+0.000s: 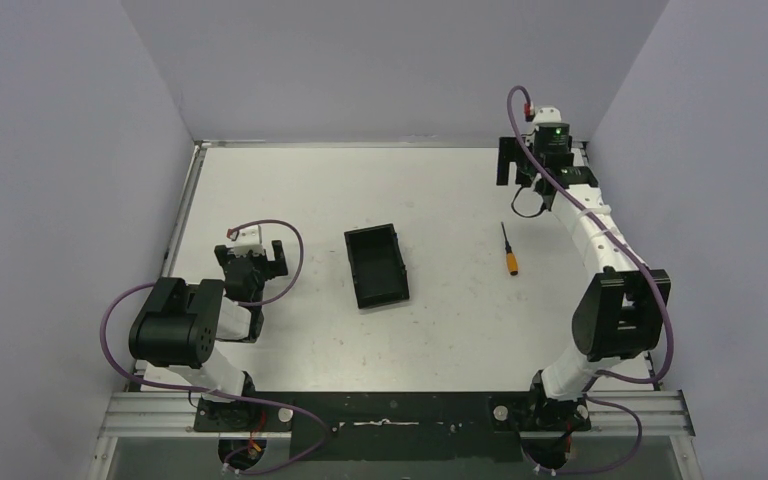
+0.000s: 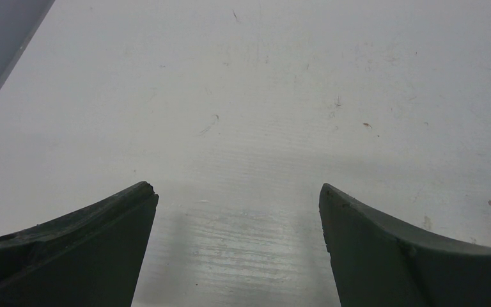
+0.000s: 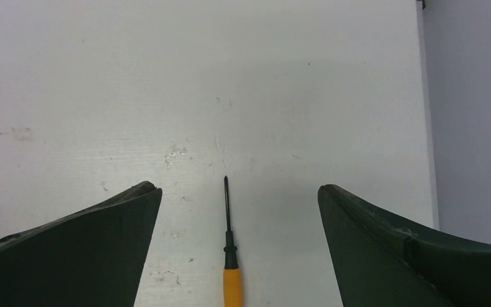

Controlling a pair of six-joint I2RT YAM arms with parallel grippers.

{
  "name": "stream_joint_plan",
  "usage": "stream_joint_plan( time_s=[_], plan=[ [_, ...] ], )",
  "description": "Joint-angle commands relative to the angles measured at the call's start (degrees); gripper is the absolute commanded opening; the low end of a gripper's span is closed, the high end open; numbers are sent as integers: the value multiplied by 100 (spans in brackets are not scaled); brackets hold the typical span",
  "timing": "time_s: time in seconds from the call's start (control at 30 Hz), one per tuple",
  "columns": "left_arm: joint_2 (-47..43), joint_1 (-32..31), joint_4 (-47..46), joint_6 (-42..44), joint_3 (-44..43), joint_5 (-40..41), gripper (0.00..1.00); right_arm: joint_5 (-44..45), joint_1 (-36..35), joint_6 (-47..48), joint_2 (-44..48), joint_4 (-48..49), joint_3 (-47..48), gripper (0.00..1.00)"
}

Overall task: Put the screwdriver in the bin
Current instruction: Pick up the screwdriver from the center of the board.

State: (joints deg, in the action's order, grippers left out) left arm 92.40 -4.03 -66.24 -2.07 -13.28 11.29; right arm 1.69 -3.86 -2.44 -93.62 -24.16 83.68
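Next I should move my right gripper down and back onto the black collar by the orange handle (image 1: pixel 508 248) (image 3: pixel 230 250), since the screwdriver lies below the gripper and nearer my base.
The screwdriver (image 1: pixel 509 250), with an orange handle and a thin black shaft, lies flat on the white table at the right, tip pointing to the far side. The black open-top bin (image 1: pixel 375 265) sits mid-table and holds nothing. My right gripper (image 1: pixel 516 172) hangs open above the table. In the right wrist view the screwdriver (image 3: pixel 230 249) lies lengthwise midway between the spread fingers of the right gripper (image 3: pixel 238 188), touching neither. My left gripper (image 1: pixel 253 268) is open, left of the bin. The left wrist view shows only bare table between the fingers of the left gripper (image 2: pixel 238 192).
The table's right edge (image 3: pixel 427 128) and the grey side wall run close to the right of the screwdriver. Purple cables loop around both arms. A metal rail (image 1: pixel 390 410) runs along the near edge by the arm bases.
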Motion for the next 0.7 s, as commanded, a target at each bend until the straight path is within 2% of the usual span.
stream_joint_plan(
  time_s=[0.0, 0.27, 0.47, 0.57, 0.67],
  plan=[
    [-6, -10, -303, 34, -131, -48, 97, -123, 77, -160, -183, 22, -337, 100],
    [-5, -10, -306, 35, -131, -48, 97, -317, 168, -333, -685, 53, -1071, 100],
    [-6, -10, -302, 39, -131, -48, 97, -464, 271, -495, -878, 242, -1692, 95],
    [-8, -10, -307, 38, -131, -48, 97, -547, 349, -508, -951, 321, -1895, 90],
    [-4, -10, -304, 35, -131, -48, 97, -588, 369, -488, -981, 335, -1991, 79]
  ],
)
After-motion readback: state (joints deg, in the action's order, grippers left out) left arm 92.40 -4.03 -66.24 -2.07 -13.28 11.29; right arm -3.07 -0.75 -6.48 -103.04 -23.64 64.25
